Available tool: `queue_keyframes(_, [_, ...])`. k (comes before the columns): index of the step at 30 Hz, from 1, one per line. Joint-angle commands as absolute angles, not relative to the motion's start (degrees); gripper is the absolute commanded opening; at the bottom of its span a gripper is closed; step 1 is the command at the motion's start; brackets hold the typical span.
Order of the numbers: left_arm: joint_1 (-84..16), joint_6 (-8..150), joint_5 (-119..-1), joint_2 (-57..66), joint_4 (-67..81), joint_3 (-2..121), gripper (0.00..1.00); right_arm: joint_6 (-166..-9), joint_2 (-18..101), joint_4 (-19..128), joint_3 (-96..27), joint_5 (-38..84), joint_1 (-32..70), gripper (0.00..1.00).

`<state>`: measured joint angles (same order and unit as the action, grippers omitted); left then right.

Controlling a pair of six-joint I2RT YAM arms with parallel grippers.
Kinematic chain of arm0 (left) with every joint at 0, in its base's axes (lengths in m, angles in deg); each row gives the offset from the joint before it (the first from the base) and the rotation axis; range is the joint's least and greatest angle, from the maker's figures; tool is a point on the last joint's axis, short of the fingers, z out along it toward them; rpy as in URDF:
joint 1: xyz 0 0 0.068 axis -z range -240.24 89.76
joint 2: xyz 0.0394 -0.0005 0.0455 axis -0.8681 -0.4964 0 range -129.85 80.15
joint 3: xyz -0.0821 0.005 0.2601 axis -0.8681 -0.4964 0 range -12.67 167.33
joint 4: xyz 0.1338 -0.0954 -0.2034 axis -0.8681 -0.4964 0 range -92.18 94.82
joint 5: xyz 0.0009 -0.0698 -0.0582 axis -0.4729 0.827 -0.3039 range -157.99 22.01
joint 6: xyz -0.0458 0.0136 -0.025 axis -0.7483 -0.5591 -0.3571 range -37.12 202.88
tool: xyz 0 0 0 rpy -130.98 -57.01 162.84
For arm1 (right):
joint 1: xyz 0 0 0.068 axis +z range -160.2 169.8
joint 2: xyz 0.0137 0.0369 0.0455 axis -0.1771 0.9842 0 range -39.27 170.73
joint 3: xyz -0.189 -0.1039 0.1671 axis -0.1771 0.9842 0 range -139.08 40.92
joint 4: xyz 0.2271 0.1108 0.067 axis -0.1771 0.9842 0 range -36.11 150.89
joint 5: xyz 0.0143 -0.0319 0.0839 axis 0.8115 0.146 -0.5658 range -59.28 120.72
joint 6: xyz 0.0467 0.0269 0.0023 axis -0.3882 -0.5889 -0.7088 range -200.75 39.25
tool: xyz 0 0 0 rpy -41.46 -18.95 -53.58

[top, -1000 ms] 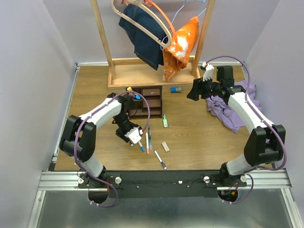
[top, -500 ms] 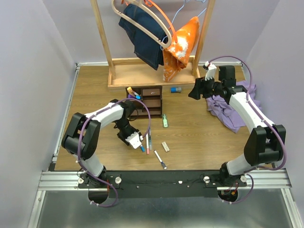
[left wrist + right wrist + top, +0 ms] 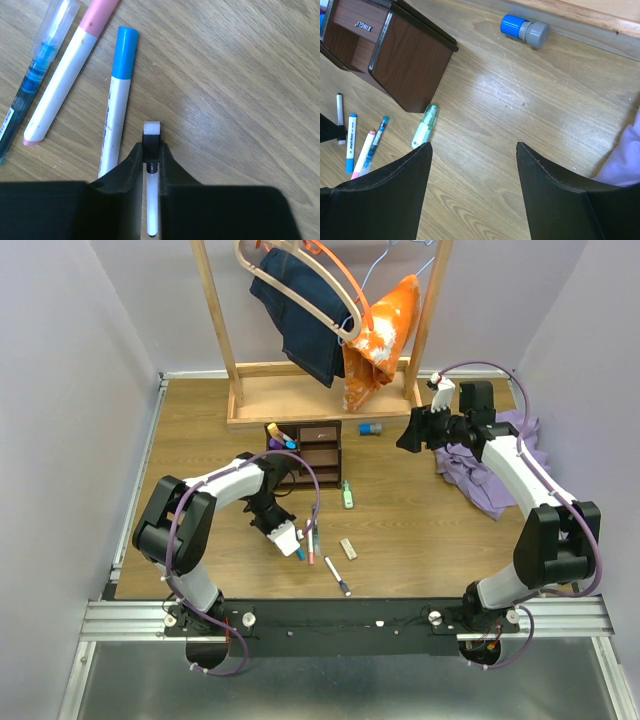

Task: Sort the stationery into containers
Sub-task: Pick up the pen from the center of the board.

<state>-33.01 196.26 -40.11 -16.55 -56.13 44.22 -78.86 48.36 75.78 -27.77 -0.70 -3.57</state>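
Note:
Next I should lift the pen in my left gripper outward, tilt it upright, lower it into the organizer's upright slot (image 3: 283, 438), which already holds items, and release.
My left gripper (image 3: 291, 540) (image 3: 151, 150) is low over the table and shut on a thin white pen with a black band (image 3: 151, 137). Beside it lie a blue-tipped white marker (image 3: 117, 100), a pink-tipped marker (image 3: 65, 77) and a clear blue pen (image 3: 37, 75). The dark brown organizer (image 3: 308, 452) (image 3: 405, 55) stands behind them with a few items in its upright slot. A green highlighter (image 3: 347, 494) (image 3: 424, 126), a beige eraser (image 3: 348, 548), a black-tipped pen (image 3: 338, 577) and a blue-capped item (image 3: 371, 428) (image 3: 524, 29) lie loose. My right gripper (image 3: 405, 436) (image 3: 472, 147) is open and empty, raised to the right of the organizer.
A tall light-wood clothes rack (image 3: 222, 330) with jeans and an orange garment stands at the back. A purple cloth (image 3: 495, 470) lies at the right under my right arm. Tall walls border the table.
My left gripper has shifted slightly right and toward the near edge, beside the pens. The right arm has barely moved.

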Motion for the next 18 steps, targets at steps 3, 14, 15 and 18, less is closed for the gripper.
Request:
queue_keyframes(3, [-32.3, 201.1, -39.8, -15.0, -61.5, 46.9, 0.08, -78.7, 49.1, 75.2, -28.2, -1.2, -4.1, 0.76])
queue_keyframes(14, [-33.3, 175.1, -13.6, -7.1, -71.9, 79.2, 0.1, -77.4, 52.2, 76.9, -33.4, -0.8, -4.1, 0.76])
queue_keyframes(15, [-34.6, 170.0, -13.3, -7.4, -68.3, 80.0, 0.11, -77.7, 52.4, 76.7, -33.9, -0.9, -4.2, 0.76])
queue_keyframes(18, [-38.4, 153.3, -10.4, -7.7, -50.7, 79.6, 0.11, -78.3, 53.5, 76.0, -34.5, -1.4, -4.1, 0.76])
